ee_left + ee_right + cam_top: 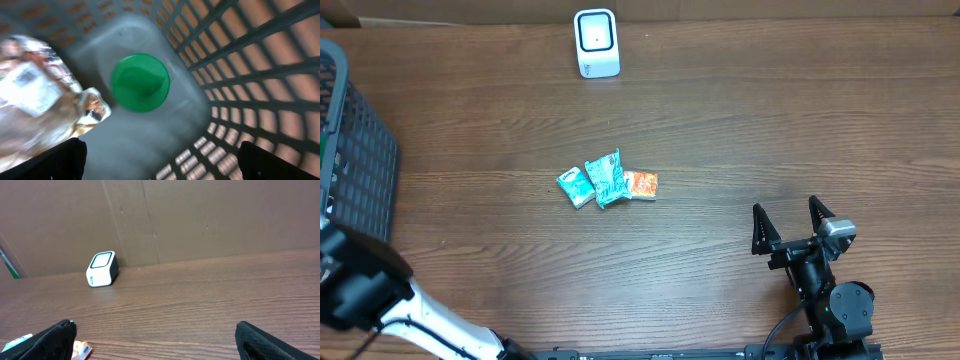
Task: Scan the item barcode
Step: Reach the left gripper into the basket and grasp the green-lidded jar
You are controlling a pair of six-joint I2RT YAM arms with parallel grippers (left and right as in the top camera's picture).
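Observation:
My left gripper lowers toward the lid next until its open fingers straddle it. The green round lid (pixel 140 82) is below and ahead of those fingers.
The white barcode scanner (pixel 597 43) stands upright at the table's far edge, also visible as the scanner (pixel 102 269) in the right wrist view. Three small snack packets lie mid-table: two teal ones (pixel 576 186) (pixel 609 178) and an orange one (pixel 641 184). My left gripper (pixel 162 165) hangs open inside the grey mesh basket (pixel 235 65), above a green round lid (pixel 140 82) and a blurred crinkly packet (pixel 35 95) with a white label; nothing is between its fingers. My right gripper (pixel 790 222) rests open near the table's front right, empty.
The grey basket (pixel 350 150) fills the left edge of the table. The left arm (pixel 360 285) reaches toward it from the front left corner. A brown cardboard wall (pixel 200 215) rises behind the scanner. The orange packet's corner (pixel 80 351) shows beside the right gripper's left finger.

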